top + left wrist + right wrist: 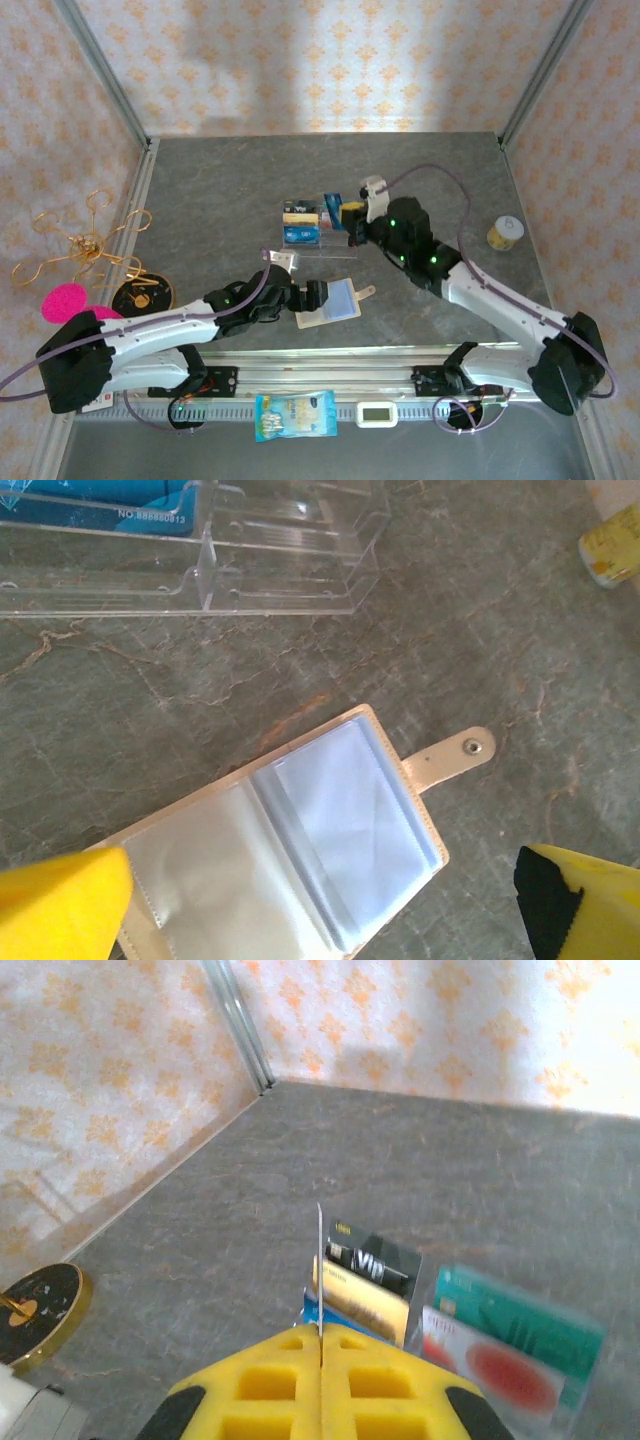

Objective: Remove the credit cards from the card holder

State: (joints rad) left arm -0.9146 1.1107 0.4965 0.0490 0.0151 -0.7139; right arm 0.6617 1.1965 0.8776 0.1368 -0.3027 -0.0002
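Observation:
The robot next needs to turn its right gripper and tilt it downward over the blue card's slot in the rack (310, 238) (311, 1308), then lower it to let go of its card, since both are blue.
The tan card holder (338, 301) lies open on the table, its snap tab (455, 756) pointing right. Its clear pockets (340, 820) look empty. My left gripper (322, 880) hovers just above it, open, one yellow finger on each side; in the top view the left gripper (316, 297) is at the holder's left edge. My right gripper (321, 1338) is shut on a thin credit card (320, 1260) seen edge-on, over the clear rack (310, 238). Black (385, 1260), gold (362, 1305), teal (520, 1322) and red (490, 1365) cards stand in the rack.
A gold wire ornament (80, 242), a pink disc (64, 300) and a black-gold round plate (143, 293) sit at the left. A yellow can with a white lid (505, 232) is at the right. A snack packet (295, 415) and a white timer (378, 412) lie by the arm bases.

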